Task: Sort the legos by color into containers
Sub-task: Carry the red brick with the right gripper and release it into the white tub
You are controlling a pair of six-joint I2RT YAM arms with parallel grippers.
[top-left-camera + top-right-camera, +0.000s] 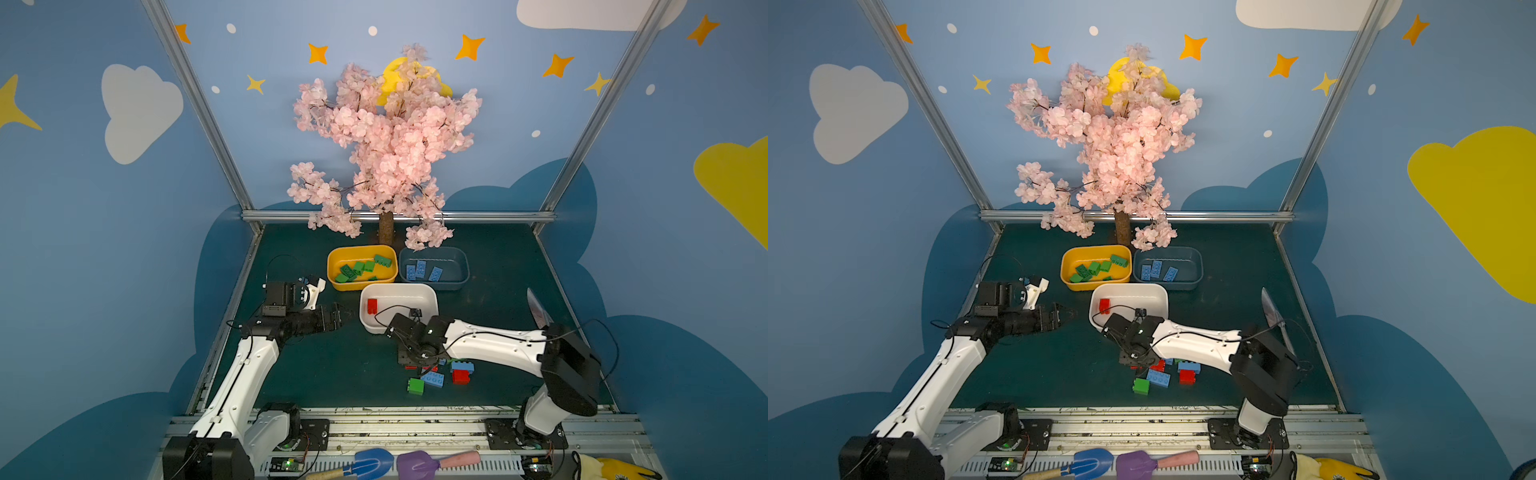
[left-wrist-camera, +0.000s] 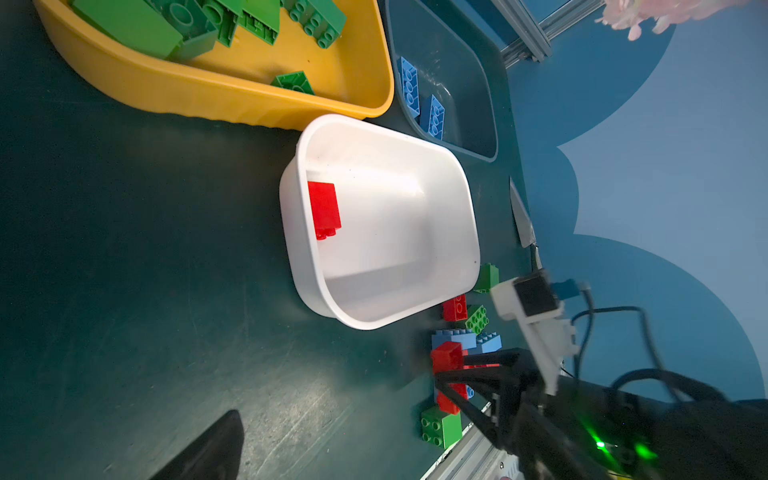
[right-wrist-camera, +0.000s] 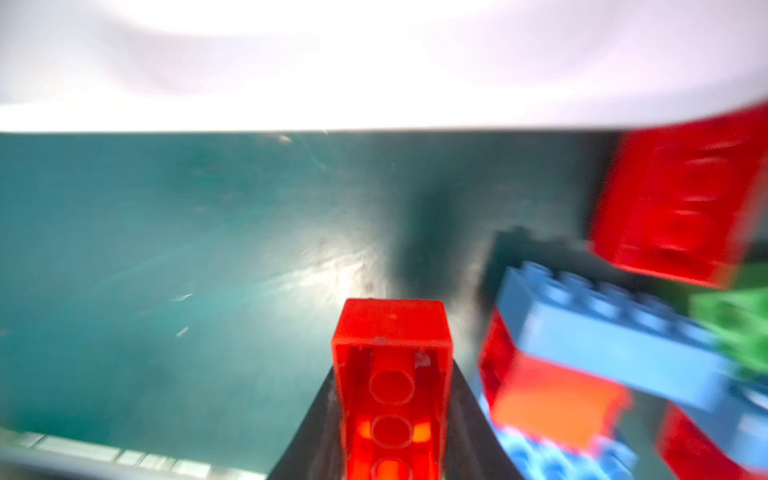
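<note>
I should raise my right gripper outward over the bottom of the white container, which lies outward of it and already holds red, and release the red lego.
My right gripper (image 3: 392,374) is shut on a red lego (image 3: 390,340), its black fingers pressed against both long sides, low at the left edge of a loose pile in both top views. The pile holds green legos (image 1: 415,386), blue legos (image 1: 433,379) and red legos (image 1: 460,376). Just behind it the white container (image 1: 399,287) holds one red lego (image 1: 372,306). The yellow container (image 1: 332,266) holds several green legos (image 1: 357,268). The dark blue container (image 1: 463,266) holds three blue legos (image 1: 420,269). My left gripper (image 1: 345,316) stands open and empty, left of the white container.
A pink blossom tree's trunk (image 1: 386,232) stands behind the containers, with branches hanging over them. A knife (image 1: 538,309) lies at the right side of the mat. Blue (image 1: 370,461) and purple (image 1: 419,463) toy shovels and a yellow glove (image 1: 615,469) lie on the front rail.
</note>
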